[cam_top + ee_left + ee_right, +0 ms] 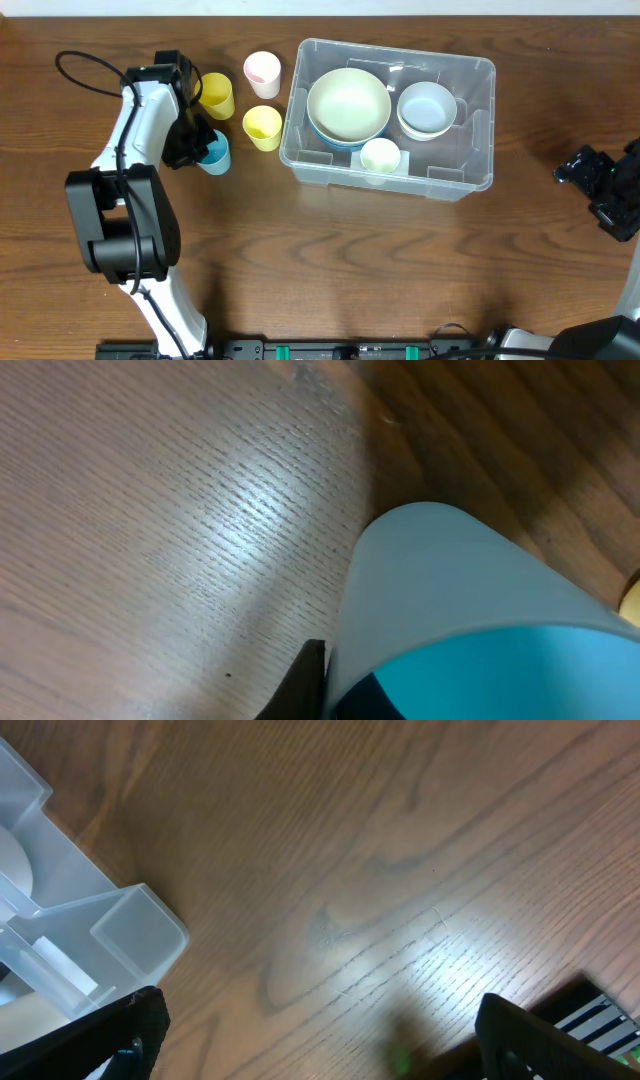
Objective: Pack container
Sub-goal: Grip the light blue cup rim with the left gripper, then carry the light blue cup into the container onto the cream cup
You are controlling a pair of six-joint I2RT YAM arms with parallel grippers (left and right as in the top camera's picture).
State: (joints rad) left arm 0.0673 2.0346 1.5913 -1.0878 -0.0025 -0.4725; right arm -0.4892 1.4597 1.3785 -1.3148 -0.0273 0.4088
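Note:
My left gripper should lift the blue cup (pixel 215 157) and carry it over the bin next, then lower it and let it go in the small pale yellow cup (pixel 380 155), which is open at the top.
The container (pixel 478 120) is a large clear bin at centre right. It holds a pale green bowl (pixel 348 103) stacked on a blue one, a white and blue bowl (pixel 427 108) and a small pale yellow cup (pixel 380 155). My left gripper (pixel 197 142) is shut on the rim of a blue cup (pixel 215 157), left of the bin. In the left wrist view one finger (pixel 305 680) presses the cup's outer wall (pixel 470 580). My right gripper (pixel 600 185) is open and empty, right of the bin. Its wrist view (pixel 330 1050) shows a bin corner (pixel 110 930).
A yellow cup (pixel 217 94), a pink cup (pixel 262 72) and a second yellow cup (pixel 263 127) stand on the wooden table left of the bin, close to my left arm. A black frame runs along the table's front edge (pixel 350 350).

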